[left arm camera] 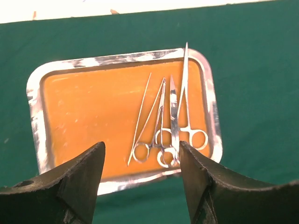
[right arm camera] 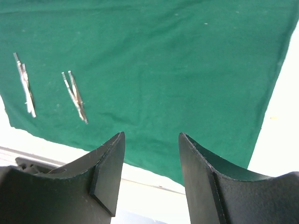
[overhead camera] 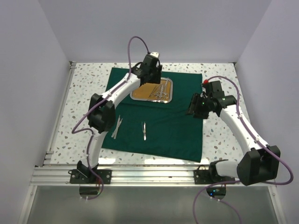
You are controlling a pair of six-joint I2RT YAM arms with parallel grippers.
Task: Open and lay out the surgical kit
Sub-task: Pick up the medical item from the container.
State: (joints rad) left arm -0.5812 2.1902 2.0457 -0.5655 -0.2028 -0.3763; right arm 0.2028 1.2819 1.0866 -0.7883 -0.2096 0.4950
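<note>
The left gripper comes down onto their middle (overhead camera: 153, 90) (left arm camera: 139, 125) and closes next, since the thin silver tweezers lie below it, between its open fingers.
The dark green cloth (overhead camera: 177, 126) lies spread flat on the table. On its far part sits the steel tray (overhead camera: 132, 96) with an orange floor. Ring-handled scissors and forceps (left arm camera: 170, 135) lie bunched in the tray's right half. Two tweezers (overhead camera: 117, 127) (overhead camera: 144, 131) lie apart on the cloth nearer the front, and the right wrist view also shows these tweezers (right arm camera: 24, 84) (right arm camera: 74, 96). My left gripper (overhead camera: 147, 79) (left arm camera: 142, 154) hovers open above the tray's near rim (left arm camera: 121, 184), holding nothing. My right gripper (overhead camera: 191, 110) (right arm camera: 152, 140) hangs open and empty over the cloth's right part.
The cloth rests on a speckled white tabletop (overhead camera: 88, 88) enclosed by white walls. An aluminium rail (overhead camera: 149, 175) with both arm bases runs along the front. The cloth's right edge (right arm camera: 273, 93) meets bare table.
</note>
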